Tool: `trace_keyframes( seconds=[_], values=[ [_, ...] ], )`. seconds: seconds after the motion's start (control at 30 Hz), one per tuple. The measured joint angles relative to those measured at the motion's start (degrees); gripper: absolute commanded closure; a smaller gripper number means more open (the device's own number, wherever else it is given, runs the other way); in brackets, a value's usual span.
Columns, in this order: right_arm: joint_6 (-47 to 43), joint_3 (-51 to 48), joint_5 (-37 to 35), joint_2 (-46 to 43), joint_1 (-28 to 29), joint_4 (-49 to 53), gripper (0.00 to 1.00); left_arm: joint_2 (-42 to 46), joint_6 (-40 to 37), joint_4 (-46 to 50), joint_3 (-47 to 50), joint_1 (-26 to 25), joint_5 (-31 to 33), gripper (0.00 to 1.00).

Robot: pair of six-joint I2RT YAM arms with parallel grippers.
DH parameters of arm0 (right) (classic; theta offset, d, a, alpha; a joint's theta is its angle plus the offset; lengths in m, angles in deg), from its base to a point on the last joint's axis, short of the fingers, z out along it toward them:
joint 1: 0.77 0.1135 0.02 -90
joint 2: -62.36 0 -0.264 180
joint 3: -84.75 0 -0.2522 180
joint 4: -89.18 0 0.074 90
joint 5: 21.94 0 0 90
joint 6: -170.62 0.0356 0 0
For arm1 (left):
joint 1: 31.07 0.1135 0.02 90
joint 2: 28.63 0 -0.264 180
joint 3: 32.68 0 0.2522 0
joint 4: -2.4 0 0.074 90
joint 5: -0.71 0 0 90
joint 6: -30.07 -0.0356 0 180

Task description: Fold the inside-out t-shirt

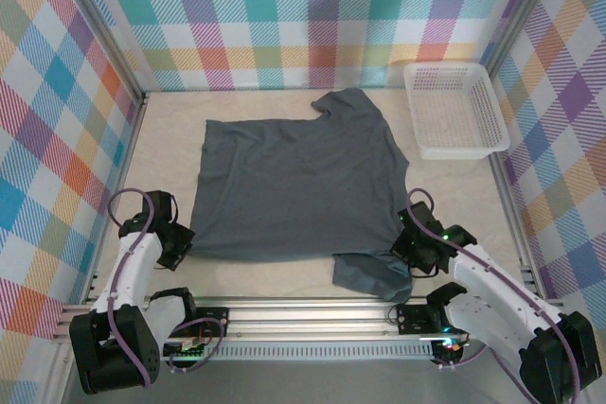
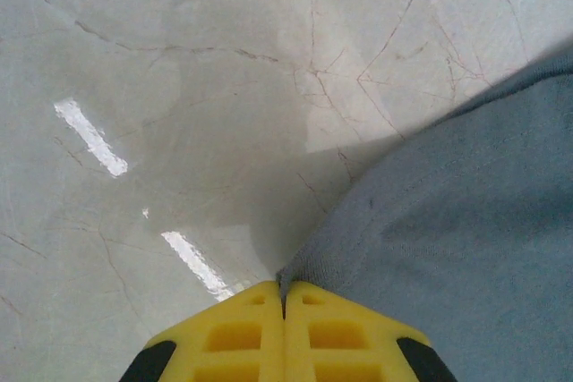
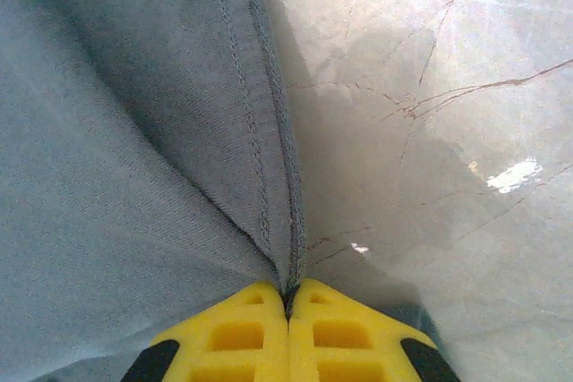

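Observation:
I should carry the shirt's corner outward with my left gripper next and release it on the middle of the shirt's sleeveless end (image 1: 203, 184). The shirt's near edge is now held at both ends.
The inside-out t-shirt (image 1: 294, 182), dark slate-grey, lies spread flat on the table, with one sleeve at the back and another bunched at the near right. My left gripper (image 1: 182, 237) is at the shirt's near left corner. Its yellow fingers (image 2: 235, 333) are shut on the corner of the fabric (image 2: 466, 248). My right gripper (image 1: 409, 238) is at the near right edge of the shirt. There the yellow fingers (image 3: 340, 337) are shut on a stitched seam of the cloth (image 3: 134, 176).
A white mesh basket (image 1: 454, 109) stands at the back right of the table. Checked walls close in the left, back and right sides. Bare marble-patterned tabletop (image 1: 170, 120) lies to the left of the shirt and along the near edge.

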Motion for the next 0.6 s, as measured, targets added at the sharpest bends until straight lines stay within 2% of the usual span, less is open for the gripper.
trace_keyframes(
  seconds=[0.13, 0.23, 0.33, 0.43, 0.6],
  values=[
    [-5.14, 12.33, -2.84, 5.27, -3.39, -0.17, 1.0, -5.64, -0.59, -0.35, -12.74, -2.38, 0.11, 1.0],
    [-9.46, 17.05, -2.29, 7.52, -9.55, -4.87, 1.0, -9.4, -1.01, -3.65, -19.21, -4.68, 0.59, 1.0],
    [-12.57, 18.86, -1.14, 11.23, -12.72, -7.02, 1.0, -12.96, -1.07, -5.16, -21.62, -5.68, 0.85, 1.0],
    [-15.34, 19.85, 0.39, 16.06, -13.03, -8.76, 1.0, -16.9, -1.44, -5.86, -22.86, -5.86, 1.81, 1.0],
    [-17.64, 19.98, 1.81, 18.91, -14.12, -11.06, 1.0, -20.33, -1.97, -7.15, -23.41, -5.86, 2.16, 1.0]
  ],
)
